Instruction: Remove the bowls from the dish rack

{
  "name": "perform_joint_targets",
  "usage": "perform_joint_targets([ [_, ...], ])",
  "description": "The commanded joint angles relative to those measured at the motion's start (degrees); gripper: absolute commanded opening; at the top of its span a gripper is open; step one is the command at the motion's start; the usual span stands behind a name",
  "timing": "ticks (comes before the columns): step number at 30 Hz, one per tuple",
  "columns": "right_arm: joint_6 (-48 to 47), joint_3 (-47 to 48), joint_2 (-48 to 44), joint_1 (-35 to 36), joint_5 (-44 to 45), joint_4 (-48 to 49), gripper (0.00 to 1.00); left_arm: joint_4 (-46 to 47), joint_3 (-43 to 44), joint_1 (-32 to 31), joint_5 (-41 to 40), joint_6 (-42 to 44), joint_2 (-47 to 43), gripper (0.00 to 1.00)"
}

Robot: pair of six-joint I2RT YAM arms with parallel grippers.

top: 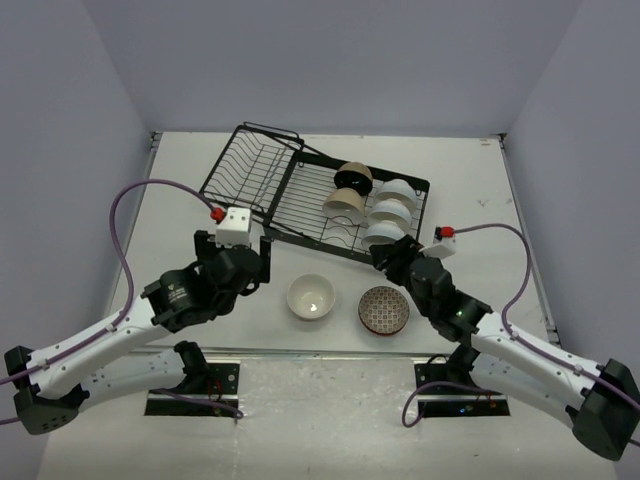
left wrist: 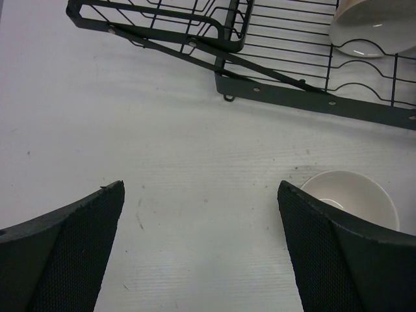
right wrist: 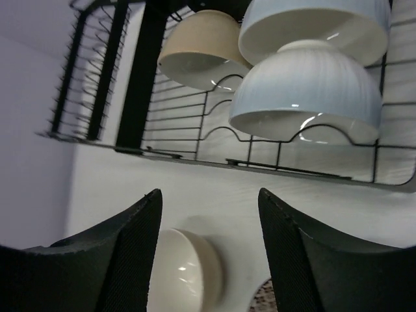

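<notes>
The robot's right gripper should next move outward, turn to straddle the upper rim of the nearest white bowl [top: 380,239], and close on it, since that rim lies outward of the gripper.
The black wire dish rack [top: 262,175] stands at the table's middle back. Its flat section holds a black-inside bowl [top: 352,178], a beige bowl [top: 343,202] and three white bowls [top: 390,211] in a row. A cream bowl [top: 311,296] and a brown scale-patterned bowl [top: 384,308] sit upright on the table in front of the rack. My left gripper [top: 258,262] is open and empty, left of the cream bowl [left wrist: 351,192]. My right gripper [top: 388,255] is open and empty, just in front of the nearest white bowl [right wrist: 305,91], with the beige bowl [right wrist: 201,52] beyond.
The rack's tilted basket section [top: 240,160] is on the left. Its front rail [left wrist: 273,88] lies just ahead of the left gripper. Walls close the table in on the left, right and back. Bare tabletop [top: 180,220] lies left of the rack.
</notes>
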Motion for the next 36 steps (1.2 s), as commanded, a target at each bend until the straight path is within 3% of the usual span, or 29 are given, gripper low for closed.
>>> perform_joint_targets([
  [1, 28.07, -6.47, 0.54, 0.12, 2.67, 16.17, 0.63, 2.49, -0.22, 0.35, 0.15, 1.61, 0.16, 1.0],
  [5, 38.22, -11.3, 3.26, 0.12, 6.9, 23.74, 0.66, 2.49, -0.39, 0.43, 0.42, 1.61, -0.19, 1.0],
  [8, 39.47, -12.45, 6.34, -0.05, 7.79, 31.8, 0.66, 2.76, -0.65, 0.43, 0.77, 1.7, -0.72, 1.0],
  [13, 39.64, -11.84, 10.73, -0.14, 9.28, 36.93, 0.65, 2.85, -0.83, 0.43, 1.38, 1.97, -1.16, 1.0],
  [20, 46.67, -8.07, 15.83, -0.23, 13.32, 29.21, 0.63, 3.37, -1.18, 0.43, 2.52, 2.41, -2.56, 1.0],
  [31, 46.24, -2.44, 27.7, -4.8, 13.32, 32.55, 0.58, 5.22, -1.89, 0.43, 6.13, 4.25, -2.21, 1.0],
  [36, 44.56, -0.86, 31.04, -4.89, 13.85, 34.65, 0.51, 6.45, -2.41, 0.43, 7.45, 5.22, -2.91, 1.0],
])
